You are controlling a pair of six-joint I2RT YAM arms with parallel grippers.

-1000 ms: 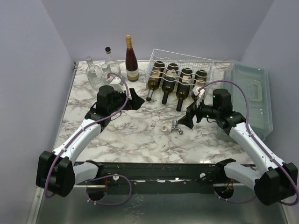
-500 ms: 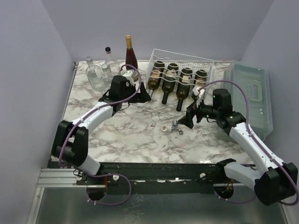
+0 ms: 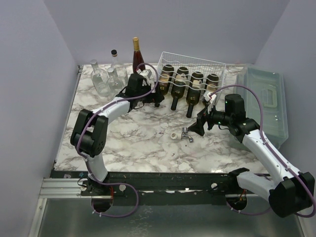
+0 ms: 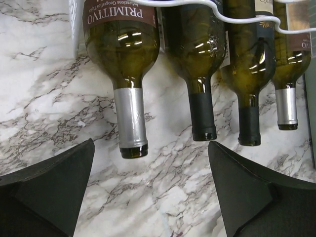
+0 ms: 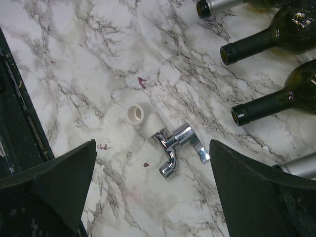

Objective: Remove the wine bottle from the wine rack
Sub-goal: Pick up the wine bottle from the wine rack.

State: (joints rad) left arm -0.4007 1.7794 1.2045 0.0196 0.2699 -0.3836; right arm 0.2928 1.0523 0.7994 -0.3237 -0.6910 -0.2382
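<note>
My left gripper should next move down and outward to close around the nearest silver-foiled neck (image 4: 131, 117), which sticks out clear of the rack below and outward of my left gripper.
The white wire wine rack (image 3: 193, 59) stands at the back of the marble table with several dark wine bottles lying in it, necks toward me. My left gripper (image 3: 154, 100) is open just in front of the leftmost wine bottle (image 3: 165, 82). In the left wrist view that bottle's silver-foiled neck (image 4: 130, 118) ends just ahead of the open left gripper (image 4: 150, 148), nearer the left finger, and the rack's wavy wire (image 4: 237, 20) crosses the top. My right gripper (image 3: 198, 127) hangs open over a chrome tap (image 5: 174, 143), holding nothing.
An upright red wine bottle (image 3: 136, 54) and clear glass bottles (image 3: 101, 79) stand at the back left. A translucent lidded bin (image 3: 265, 101) runs along the right edge. The chrome tap with its white fitting (image 3: 183, 135) lies mid-table.
My left arm has swung right and forward, from in front of the clear bottles to the neck of the leftmost racked bottle. The right arm has not moved.
</note>
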